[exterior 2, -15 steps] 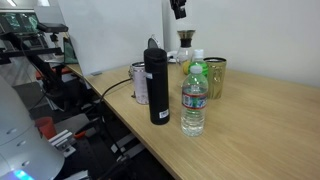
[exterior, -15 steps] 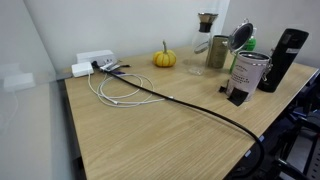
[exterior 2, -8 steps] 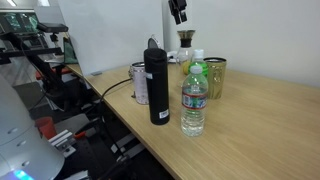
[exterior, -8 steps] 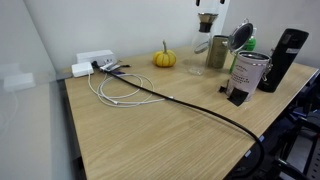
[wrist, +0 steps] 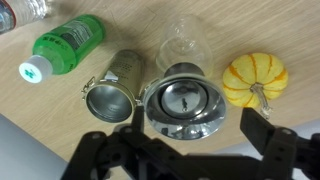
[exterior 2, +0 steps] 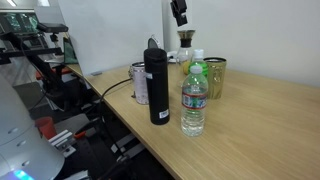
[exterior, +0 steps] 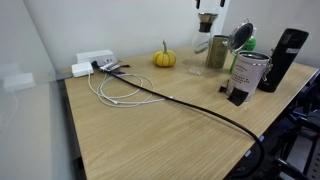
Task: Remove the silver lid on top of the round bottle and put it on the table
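The small silver lid in the middle of the round bottle's top gets my gripper next, as it lowers a short way onto the lid.
The round bottle is clear glass with a dark-topped neck and stands at the back of the table in both exterior views. In the wrist view I look straight down on its shiny top. The small silver lid with a darker centre sits in the middle of that top. My gripper is open and empty. It hangs directly above the bottle's neck, apart from it, with one finger on either side of the top.
Next to the bottle are a yellow pumpkin, an olive metal cup, a shiny round disc, a labelled tin, a tall black bottle and a green-capped water bottle. A black cable crosses the table.
My gripper has come down a little over the bottle and now shows at the top of the frame. Nothing on the table has moved.
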### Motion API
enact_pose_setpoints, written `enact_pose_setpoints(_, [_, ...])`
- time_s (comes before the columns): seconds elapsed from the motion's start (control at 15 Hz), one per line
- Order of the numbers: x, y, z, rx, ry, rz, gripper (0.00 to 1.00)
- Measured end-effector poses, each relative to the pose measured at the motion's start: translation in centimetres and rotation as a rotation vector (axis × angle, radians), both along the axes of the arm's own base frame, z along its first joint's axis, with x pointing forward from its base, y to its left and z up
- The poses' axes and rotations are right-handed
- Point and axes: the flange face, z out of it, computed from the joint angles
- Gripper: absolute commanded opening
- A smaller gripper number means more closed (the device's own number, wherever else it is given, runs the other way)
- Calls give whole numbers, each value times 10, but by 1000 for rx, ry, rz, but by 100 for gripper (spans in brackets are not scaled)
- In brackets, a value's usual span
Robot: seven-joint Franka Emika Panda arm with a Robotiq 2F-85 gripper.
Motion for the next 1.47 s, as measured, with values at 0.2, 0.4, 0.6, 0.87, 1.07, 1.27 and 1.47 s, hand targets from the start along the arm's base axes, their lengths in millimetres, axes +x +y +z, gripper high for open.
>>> enact_pose_setpoints(0.2, [1, -2, 2, 11, -8, -18, 67])
enact_pose_setpoints(0.4, [3, -6, 4, 16, -21, -34, 46])
enact_pose_setpoints(0.6, [5, -9, 5, 20, -33, -49, 33])
enact_pose_setpoints(0.87, [7, -10, 2, 23, -33, -68, 32])
enact_pose_setpoints(1.07, [9, -10, -9, 23, -17, -75, 35])
enact_pose_setpoints(1.27, [11, -10, -17, 23, -4, -79, 32])
enact_pose_setpoints(1.47, [12, -11, -22, 22, 3, -84, 23])
